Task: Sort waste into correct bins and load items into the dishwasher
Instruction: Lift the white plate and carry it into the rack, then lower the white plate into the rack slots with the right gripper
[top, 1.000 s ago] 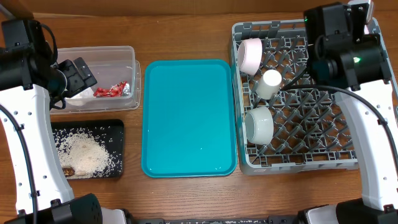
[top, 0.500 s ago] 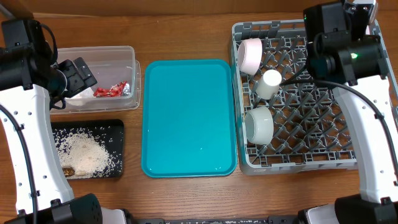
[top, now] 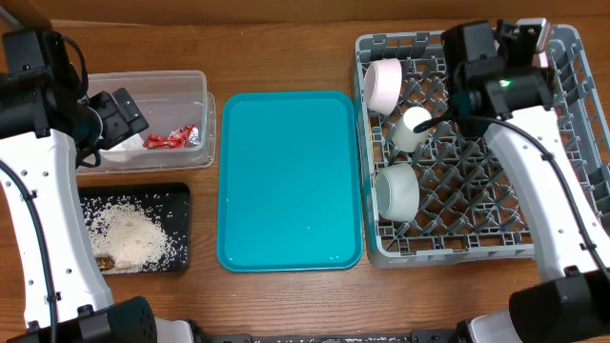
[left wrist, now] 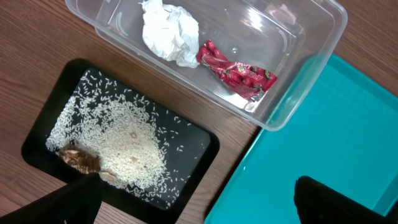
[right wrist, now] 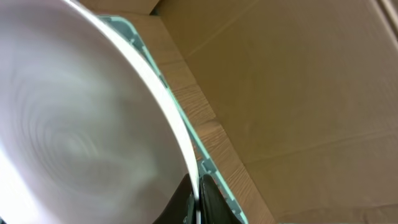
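Observation:
I should lower my right gripper leftward in the overhead view and release the white plate's rim, as the dishwasher's wires beside the white cup are empty.
My right gripper [right wrist: 196, 198] is shut on the rim of a white plate [right wrist: 74, 124], which fills the left of the right wrist view; the dishwasher rim [right wrist: 214, 171] shows just behind it. From overhead the right arm [top: 496, 71] hangs over the back of the grey dishwasher [top: 457, 255], which holds a pink bowl [top: 383, 84], a white cup [top: 412, 129] and a pale bowl [top: 396, 191]. My left gripper [left wrist: 202, 211] is open and empty above the black tray [left wrist: 199, 146] and teal tray edge. The napkin [left wrist: 168, 31] and red wrapper [left wrist: 239, 71] lie in the clear tub [left wrist: 311, 37]. Rice [left wrist: 124, 140] covers the black tray.
The teal tray [top: 286, 181] lies between the bins and the dishwasher with nothing on it. A brown scrap [left wrist: 81, 158] sits at the black tray's corner. A cardboard wall [right wrist: 298, 81] stands behind the table.
The right arm has come down over the back of the dishwasher with the plate. The left arm and everything on the table stayed put.

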### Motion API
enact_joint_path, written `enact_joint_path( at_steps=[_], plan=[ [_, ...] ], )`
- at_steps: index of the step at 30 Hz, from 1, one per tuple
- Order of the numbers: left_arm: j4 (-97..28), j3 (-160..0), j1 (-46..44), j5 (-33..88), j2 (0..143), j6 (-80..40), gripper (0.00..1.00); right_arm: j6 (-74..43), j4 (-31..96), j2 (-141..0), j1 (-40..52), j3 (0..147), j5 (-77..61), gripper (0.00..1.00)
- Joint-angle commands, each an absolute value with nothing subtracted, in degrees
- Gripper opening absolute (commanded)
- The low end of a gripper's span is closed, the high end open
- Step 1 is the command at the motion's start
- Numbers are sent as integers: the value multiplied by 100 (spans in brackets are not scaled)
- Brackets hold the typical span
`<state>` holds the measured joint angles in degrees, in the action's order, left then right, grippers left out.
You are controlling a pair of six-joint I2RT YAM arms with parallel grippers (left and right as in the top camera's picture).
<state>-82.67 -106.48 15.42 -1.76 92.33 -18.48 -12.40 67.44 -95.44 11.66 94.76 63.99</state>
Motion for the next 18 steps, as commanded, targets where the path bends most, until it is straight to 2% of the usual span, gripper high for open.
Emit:
enact_joint_path(
  at_steps=[1, 18],
  plan=[
    [-8248, -10650, 1538, -152, 9262, -1931, 100, -1354, 6477, -9585, 1144, 9063, 6702, 4],
    [-8248, -10650, 1538, -152, 9262, -1931, 100, -1356, 6064, -9909, 1157, 8488, 5946, 4]
  ],
)
